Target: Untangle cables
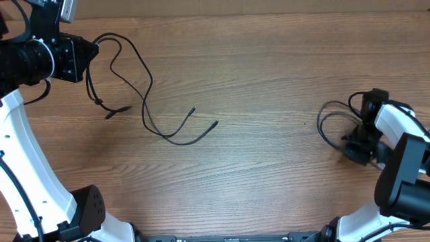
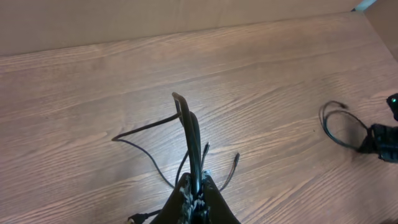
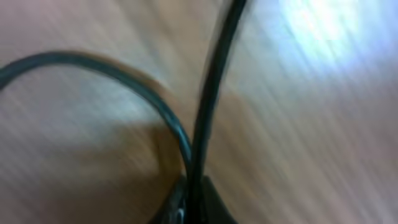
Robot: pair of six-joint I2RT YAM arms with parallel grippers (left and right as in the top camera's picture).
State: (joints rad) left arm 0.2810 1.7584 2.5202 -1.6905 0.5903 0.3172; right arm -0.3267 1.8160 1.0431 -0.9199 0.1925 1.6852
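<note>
The robot will next carry the cable loop [image 1: 328, 121] outward in its right gripper and release it on the table's bare far corner, as that spot is clear of the heap of cables.
Thin black cables [image 1: 150, 79] trail over the wooden table from the top left toward the middle, their plug tips lying loose [image 1: 216, 123]. My left gripper [image 1: 93, 48] is shut on the bunch at its upper end. In the left wrist view the cables [image 2: 186, 121] rise out of the shut left gripper [image 2: 198, 186]. A separate cable loop [image 1: 328, 121] lies at the right. My right gripper [image 1: 353, 143] is shut on it. The blurred right wrist view shows that cable [image 3: 211, 93] pinched in the right gripper [image 3: 193, 202], with a loop [image 3: 124, 74] curving off to the left.
The table [image 1: 269, 67] is brown wood grain. The left arm's white link [image 1: 27, 154] runs down the left edge. The right arm's white and black links [image 1: 403, 168] fill the lower right corner. A pale wall edge [image 2: 124, 18] borders the table's far side.
</note>
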